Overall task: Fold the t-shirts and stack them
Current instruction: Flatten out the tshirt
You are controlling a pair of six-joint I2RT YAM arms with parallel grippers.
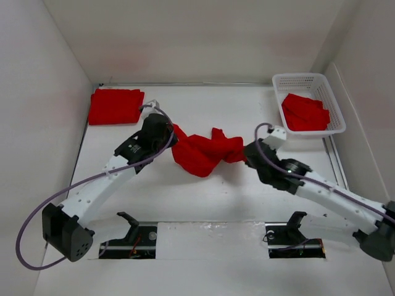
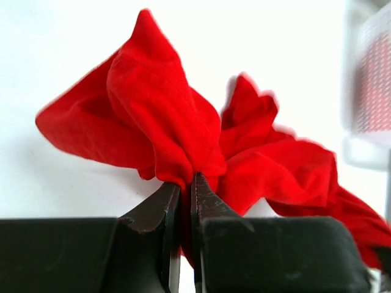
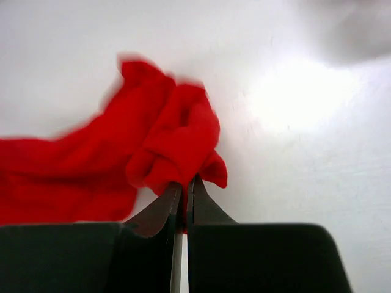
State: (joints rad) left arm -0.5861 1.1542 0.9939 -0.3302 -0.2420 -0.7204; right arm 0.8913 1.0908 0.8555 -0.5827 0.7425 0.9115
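My left gripper needs to move up, toward the folded t-shirt [image 1: 115, 105], then down to the bare tabletop beside it, to spread the bunched cloth before letting it go.
A crumpled red t-shirt [image 1: 203, 153] hangs stretched between my two grippers over the middle of the table. My left gripper [image 1: 173, 137] is shut on its left end; in the left wrist view the cloth [image 2: 159, 122] bunches out of the shut jaws of that gripper [image 2: 186, 183]. My right gripper [image 1: 247, 153] is shut on its right end, with the cloth [image 3: 171, 140] pinched between the jaws of that gripper [image 3: 185, 186]. A folded red t-shirt [image 1: 115, 105] lies at the back left. More red t-shirts [image 1: 304, 112] lie crumpled in the basket.
A white mesh basket [image 1: 307, 81] stands at the back right, and shows blurred in the left wrist view [image 2: 369, 91]. White walls close in the table on three sides. Two black mounts [image 1: 136, 231] sit at the near edge.
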